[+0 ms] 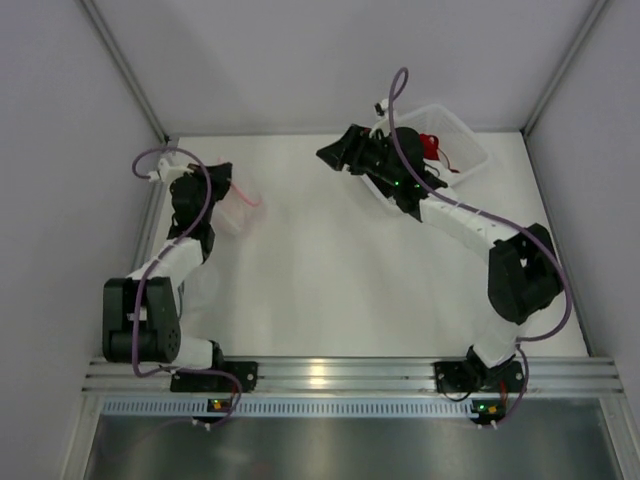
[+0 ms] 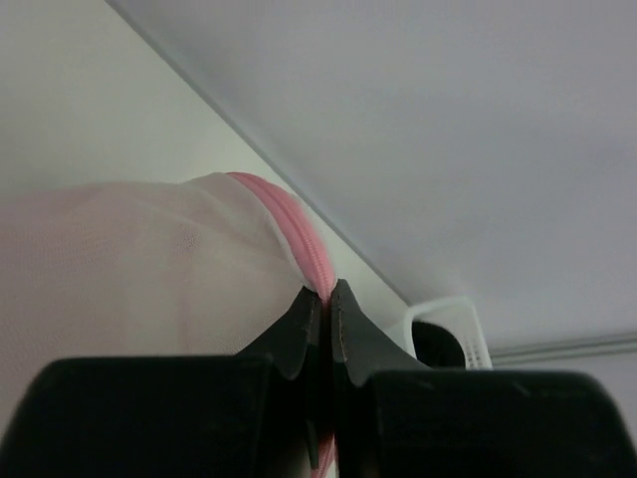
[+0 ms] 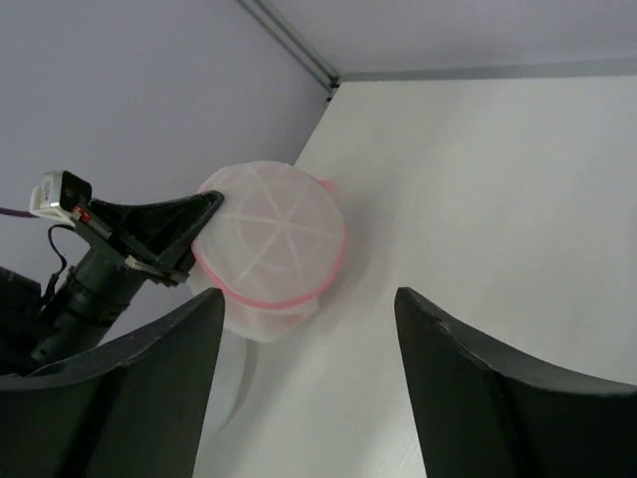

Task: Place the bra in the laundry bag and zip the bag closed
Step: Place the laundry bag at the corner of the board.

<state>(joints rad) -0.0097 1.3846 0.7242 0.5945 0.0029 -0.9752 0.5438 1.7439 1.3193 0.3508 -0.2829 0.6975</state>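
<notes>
My left gripper is to move outward next, then go down to release the bag (image 1: 236, 206) onto the table by the far wall (image 1: 237, 152). That part of the table is empty.
The laundry bag (image 1: 236, 206) is a round white mesh pouch with a pink zipper rim, at the far left of the table. It also shows in the right wrist view (image 3: 271, 244). My left gripper (image 1: 222, 180) is shut on the bag's pink zipper edge (image 2: 317, 261). My right gripper (image 1: 330, 155) is open and empty, above the table left of a white basket (image 1: 470, 140), facing the bag. A red garment (image 1: 431, 146), likely the bra, lies in that basket.
The basket stands at the back right corner, partly behind the right arm. Grey walls close in the left, back and right sides. The right arm's cable (image 1: 400, 100) loops above the basket.
</notes>
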